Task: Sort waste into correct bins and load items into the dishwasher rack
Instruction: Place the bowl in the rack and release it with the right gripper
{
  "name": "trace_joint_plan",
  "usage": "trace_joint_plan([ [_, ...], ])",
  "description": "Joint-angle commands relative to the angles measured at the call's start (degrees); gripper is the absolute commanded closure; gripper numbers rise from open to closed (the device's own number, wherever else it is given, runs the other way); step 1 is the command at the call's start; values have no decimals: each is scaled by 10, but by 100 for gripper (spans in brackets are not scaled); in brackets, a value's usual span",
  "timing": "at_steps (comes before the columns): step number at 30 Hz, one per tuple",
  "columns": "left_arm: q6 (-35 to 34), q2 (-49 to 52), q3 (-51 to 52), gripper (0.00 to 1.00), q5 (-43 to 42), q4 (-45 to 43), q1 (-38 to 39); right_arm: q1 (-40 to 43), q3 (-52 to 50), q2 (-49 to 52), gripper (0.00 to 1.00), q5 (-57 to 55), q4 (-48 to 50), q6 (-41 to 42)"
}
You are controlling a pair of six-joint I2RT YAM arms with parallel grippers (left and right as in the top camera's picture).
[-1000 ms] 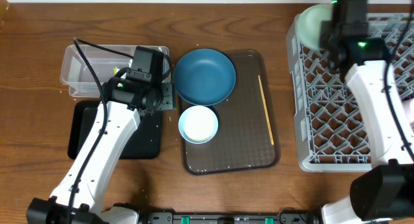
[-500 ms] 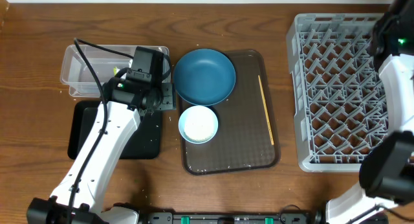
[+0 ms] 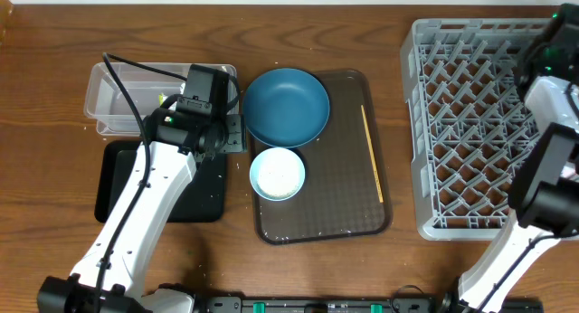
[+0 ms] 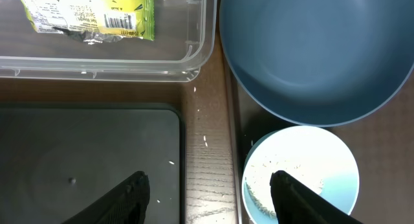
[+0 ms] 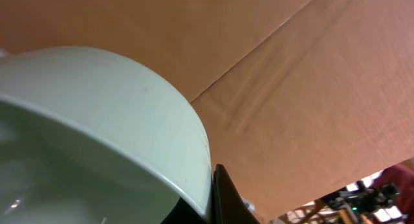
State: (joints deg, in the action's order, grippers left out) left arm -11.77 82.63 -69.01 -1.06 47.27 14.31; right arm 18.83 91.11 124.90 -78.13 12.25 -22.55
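The mint-green bowl in the robot's right gripper should swing to the left in the overhead view next, down over the grey rack's far part (image 3: 479, 63), where the pegs are open.
My left gripper (image 4: 210, 191) is open and empty, low over the gap between the black tray (image 4: 90, 159) and the white bowl (image 4: 323, 166), which holds rice grains (image 4: 278, 175). The yellow-green wrapper (image 4: 87, 15) lies in the clear tub (image 4: 200, 49). The dark blue plate (image 3: 285, 107) and the chopstick (image 3: 372, 155) sit on the brown tray (image 3: 344, 204). My right gripper (image 5: 210, 198) is shut on the rim of the mint-green bowl (image 5: 97, 107), held outside the overhead view past the grey rack (image 3: 479, 123). The pink cup and the tissue are out of view.
A few loose rice grains (image 4: 206, 141) lie on the wood between the black tray and the brown tray. My right arm (image 3: 547, 78) runs along the rack's right edge. Brown cardboard (image 5: 310, 88) fills the right wrist view behind the bowl.
My right arm has swung the mint-green bowl from above the rack's far left corner to the far right, out of the overhead view. The left arm has not moved.
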Motion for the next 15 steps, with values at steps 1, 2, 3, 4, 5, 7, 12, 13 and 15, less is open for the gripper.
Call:
trace_joint_plan([
  [1,3,5,3,37,5,-2,-2,-17,2,23,99,-22,0,-6],
  [2,3,5,3,37,5,-2,-2,-22,2,29,99,-22,-1,-6],
  [3,3,5,3,37,4,-2,-2,-27,2,35,99,-22,-3,-4],
  [4,3,5,3,37,4,-2,-2,-31,2,40,99,-20,-4,-3],
  [5,3,5,3,37,4,-2,-2,-37,2,46,98,-20,-7,-2],
  [7,3,5,3,37,4,-2,-2,-47,2,55,98,-14,-16,-2],
  [12,3,5,3,37,5,-2,-2,-71,0,59,81,8,-58,24],
  [13,3,5,3,37,4,-2,-2,-74,0,59,76,14,-66,30],
  [15,3,5,3,37,4,-2,-2,-80,0,59,67,34,-84,31],
])
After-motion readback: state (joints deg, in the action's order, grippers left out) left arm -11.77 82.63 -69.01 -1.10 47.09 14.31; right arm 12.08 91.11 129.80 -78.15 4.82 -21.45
